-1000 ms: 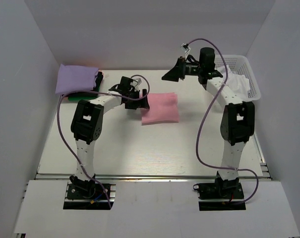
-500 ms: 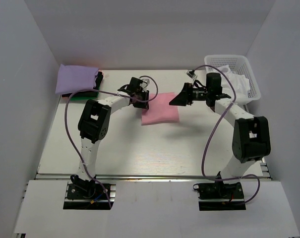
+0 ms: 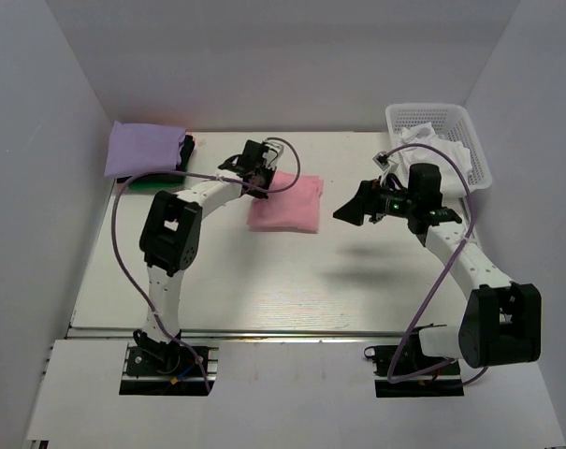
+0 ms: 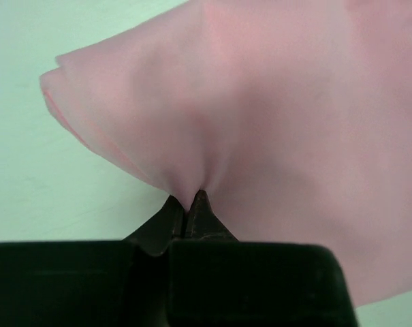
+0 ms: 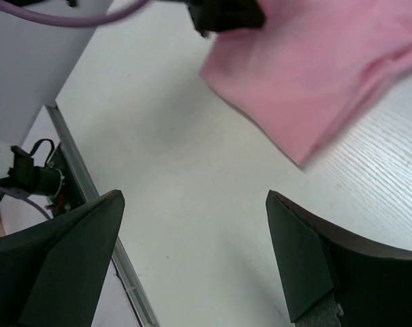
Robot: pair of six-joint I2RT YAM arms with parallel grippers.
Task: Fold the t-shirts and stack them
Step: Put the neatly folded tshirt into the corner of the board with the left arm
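Observation:
My left gripper rises next, carries the pink t-shirt over the lavender t-shirt and releases it, since the stack lies to the gripper's left in the top view.
A folded pink t-shirt lies mid-table. My left gripper is shut on its left edge; in the left wrist view the pink cloth puckers where the closed tips pinch it. A stack sits at the back left: a lavender t-shirt on top, with green and black edges showing under it. My right gripper hovers open to the right of the pink shirt, nothing between its fingers. The right wrist view shows the pink shirt at the top.
A white lattice basket with white cloth in it stands at the back right. White walls close in the table on three sides. A metal rail runs along the near edge.
My left gripper closed on the pink shirt's left edge and dragged it leftward. The right arm swung from the back middle of the table toward the front and right, its gripper staying open.

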